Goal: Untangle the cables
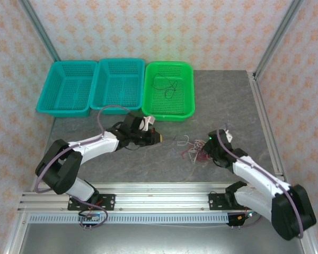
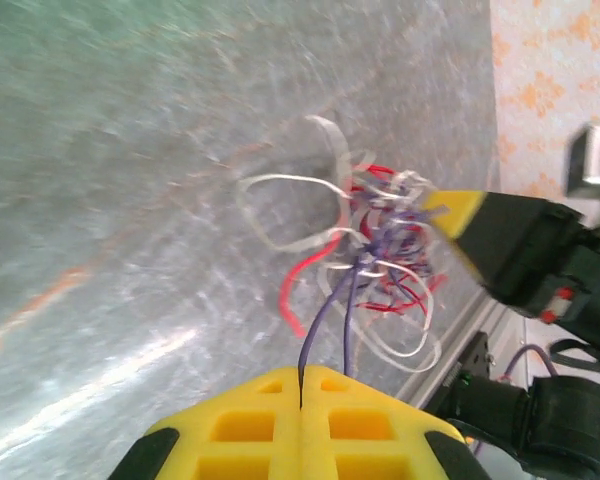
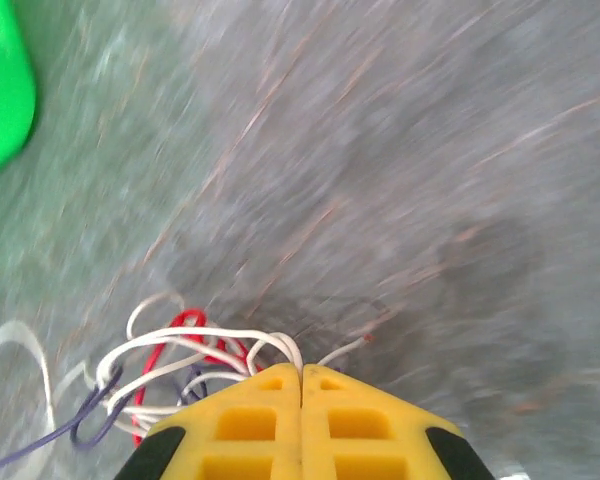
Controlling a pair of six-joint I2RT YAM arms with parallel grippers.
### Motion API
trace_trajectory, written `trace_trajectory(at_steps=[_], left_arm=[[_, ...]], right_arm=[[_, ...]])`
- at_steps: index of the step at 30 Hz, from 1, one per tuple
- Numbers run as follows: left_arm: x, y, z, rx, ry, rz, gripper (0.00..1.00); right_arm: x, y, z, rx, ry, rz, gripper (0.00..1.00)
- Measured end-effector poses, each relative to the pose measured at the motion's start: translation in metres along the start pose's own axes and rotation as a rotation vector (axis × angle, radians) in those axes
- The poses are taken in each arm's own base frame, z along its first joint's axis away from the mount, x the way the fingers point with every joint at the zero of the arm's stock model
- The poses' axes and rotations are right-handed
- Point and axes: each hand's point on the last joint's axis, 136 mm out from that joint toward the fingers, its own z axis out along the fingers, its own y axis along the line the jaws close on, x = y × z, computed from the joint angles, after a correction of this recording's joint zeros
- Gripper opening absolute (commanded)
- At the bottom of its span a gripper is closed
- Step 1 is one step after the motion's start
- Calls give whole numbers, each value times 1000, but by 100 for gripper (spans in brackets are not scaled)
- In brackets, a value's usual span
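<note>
The thin purple wire [image 2: 325, 310] still runs into the tangle, so next I will pull my left gripper away from the knot over the bare tabletop and let go of the wire.
The cables [image 1: 193, 151] lie as a small knot of red, white and dark purple wires on the grey table, between the two grippers. My left gripper [image 1: 158, 137] sits to the left of the knot. In the left wrist view it [image 2: 301, 378] is shut on a thin purple wire [image 2: 325, 310] that runs taut into the tangle [image 2: 380, 250]. My right gripper [image 1: 205, 153] is at the knot's right side. In the right wrist view it [image 3: 300, 370] is shut on white wire loops [image 3: 210, 338], with red and purple strands [image 3: 160, 385] beside them.
A green basket [image 1: 186, 111] at the back holds one thin black cable [image 1: 167, 84]. Two teal baskets [image 1: 66, 108] [image 1: 119, 105] stand to its left. A metal rail [image 1: 148, 190] runs along the near table edge.
</note>
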Motion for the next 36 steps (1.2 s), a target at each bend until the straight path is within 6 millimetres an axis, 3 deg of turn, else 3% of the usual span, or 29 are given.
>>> trace_trajectory(at_steps=[3,4,9,12,15,18,21,24,29,33,36], left_arm=[[-3,15,-7,-37,-11,-19,0],[-3,17,-8,-43,-9,-19,0],[0,19,-8,-48,0,-4,0],[3,22,-8,-63,15,7,0],[8,27,-10,-87,28,16,0],[9,28,-15,-105,23,34,0],[7,28,-22,-125,5,55,0],[4,29,-27,-148,-19,58,0],[-1,28,-32,-163,-51,60,0],[-5,30,-41,-186,-87,57,0],[-13,40,-64,-229,-172,24,0]], right_arm=[[-15,-14,-11,40,-74,34,1],[-15,-14,-12,37,-77,29,6],[1,1,-5,-12,5,-95,50],[7,27,-12,-47,34,-279,65],[-6,66,-29,-115,-22,-445,73],[-10,95,-37,-176,-39,-564,77],[10,105,-26,-185,26,-674,78],[34,98,-4,-127,115,-718,76],[55,64,30,51,231,-689,74],[50,54,43,192,235,-649,60],[38,50,47,301,193,-599,55]])
